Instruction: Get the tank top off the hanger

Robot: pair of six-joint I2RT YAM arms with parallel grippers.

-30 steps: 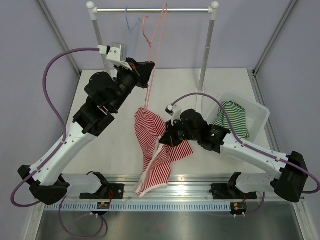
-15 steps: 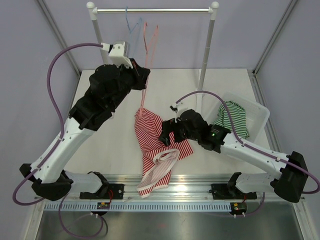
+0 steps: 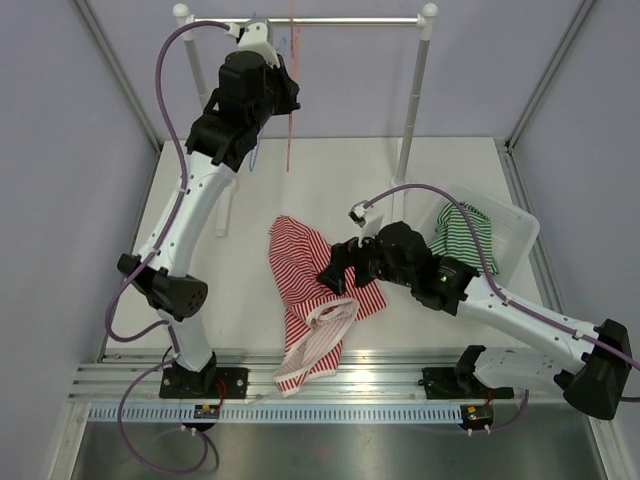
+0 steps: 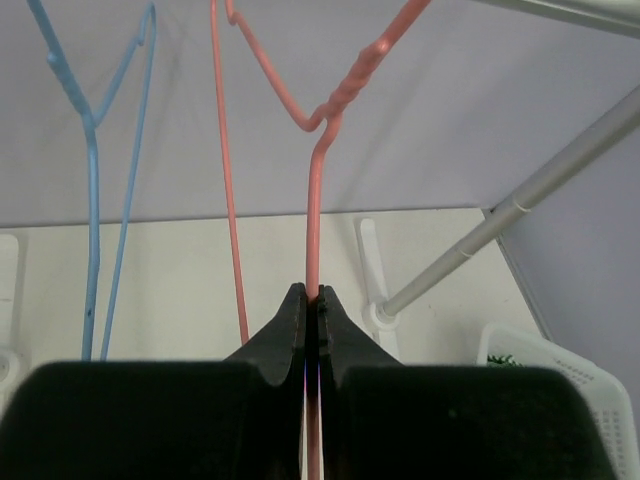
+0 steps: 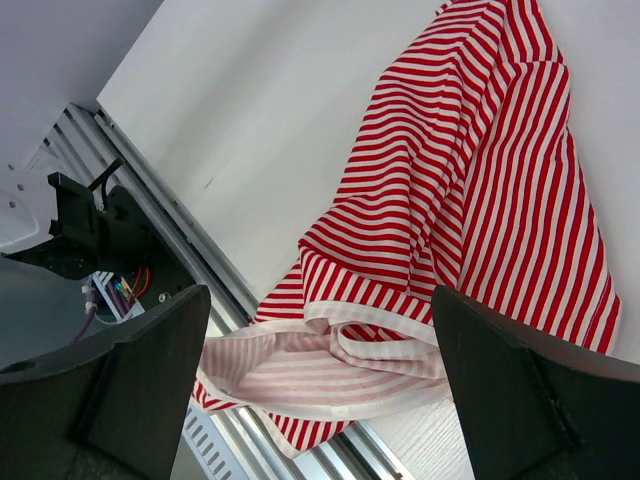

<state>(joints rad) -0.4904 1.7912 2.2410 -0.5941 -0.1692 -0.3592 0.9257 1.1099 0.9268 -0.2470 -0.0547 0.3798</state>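
The tank top lies bunched in folds below my open fingers, so next my right gripper will go down toward the left in the top view onto the tank top's middle.
The red-and-white striped tank top lies crumpled on the table, its hem hanging over the front rail. The bare pink wire hanger is held high near the rack rail. My left gripper is shut on it; the left wrist view shows the fingers pinching the hanger's straight wire. My right gripper hovers just above the tank top with its jaws wide open and nothing between them.
A blue hanger hangs on the rack rail left of the pink one. The rack's right post stands behind my right arm. A white basket at right holds a green striped garment.
My left arm has lifted the pink hanger up to the rail, free of the tank top. My right gripper has opened and let go of the tank top, which has settled onto the table.
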